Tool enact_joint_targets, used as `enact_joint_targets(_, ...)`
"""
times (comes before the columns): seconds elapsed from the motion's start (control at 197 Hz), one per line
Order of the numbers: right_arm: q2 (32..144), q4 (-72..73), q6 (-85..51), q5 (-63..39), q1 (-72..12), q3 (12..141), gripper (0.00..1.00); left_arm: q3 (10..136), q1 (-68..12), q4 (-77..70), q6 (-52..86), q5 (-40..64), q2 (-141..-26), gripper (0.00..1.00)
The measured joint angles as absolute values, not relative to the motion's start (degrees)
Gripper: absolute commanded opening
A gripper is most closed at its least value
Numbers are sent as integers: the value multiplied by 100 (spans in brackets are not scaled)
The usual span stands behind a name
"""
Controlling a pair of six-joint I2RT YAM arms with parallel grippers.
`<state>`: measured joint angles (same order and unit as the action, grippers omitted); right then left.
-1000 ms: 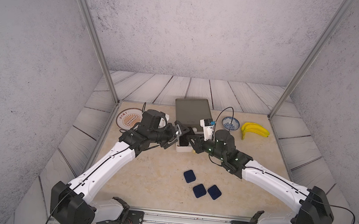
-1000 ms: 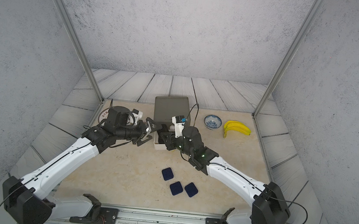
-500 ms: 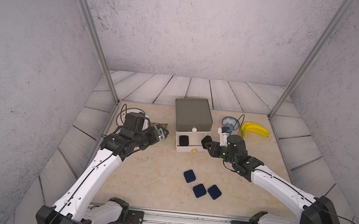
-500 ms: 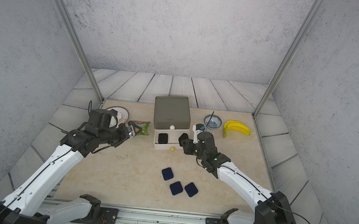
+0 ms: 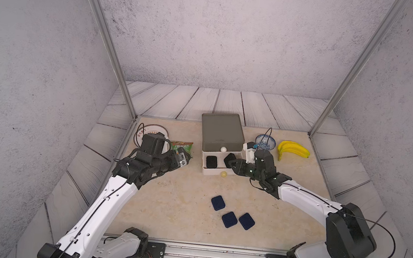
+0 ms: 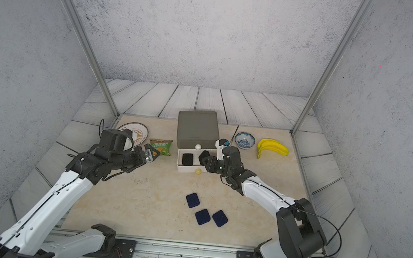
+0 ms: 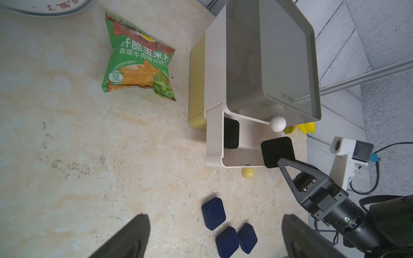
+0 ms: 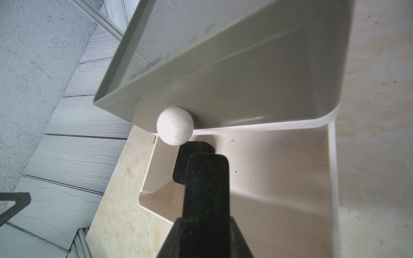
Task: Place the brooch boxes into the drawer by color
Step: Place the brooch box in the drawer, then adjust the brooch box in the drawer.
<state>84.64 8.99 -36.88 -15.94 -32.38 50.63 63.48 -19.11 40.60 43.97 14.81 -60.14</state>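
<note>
The bare bottom of the drawer is below the robot's right gripper, beside the flat black brooch box, so the gripper should ease down toward that box and let go of the second one.
The drawer chest stands at the back middle, grey on top, with its white drawer pulled out. One black brooch box lies flat in it. My right gripper is shut on a second black brooch box, held tilted over the drawer's right half; in the right wrist view that box hangs just below the white knob. Three navy brooch boxes lie on the table nearer the front. My left gripper is open and holds nothing, left of the chest.
A green snack packet lies right by the left gripper, with a plate behind it. A blue-patterned bowl and bananas sit right of the chest. A yellow knob pokes out under the open drawer.
My left gripper has drawn back leftward from the chest to the snack packet. The right gripper backed off to the right, then edged over the open drawer with the black box.
</note>
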Motion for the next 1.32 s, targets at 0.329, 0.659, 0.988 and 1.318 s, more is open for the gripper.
enact_joint_targets(0.329,9030,1068,-3712,-1597,-3238,5349,30,6344,-1911,4128,4346,1455,-6014,98)
enact_joint_targets(0.659,8949,777,-3441,-1404,-3240,5502,58,6346,-1914,4303,4250,1387,-5968,98)
enact_joint_targets(0.988,8420,-54,-2906,-1188,-3271,5612,27,6403,-1911,4484,4171,1299,-5951,98)
enact_joint_targets(1.318,8868,346,-3030,-1317,-3994,5955,1,6681,-1719,5231,3732,731,-5555,98)
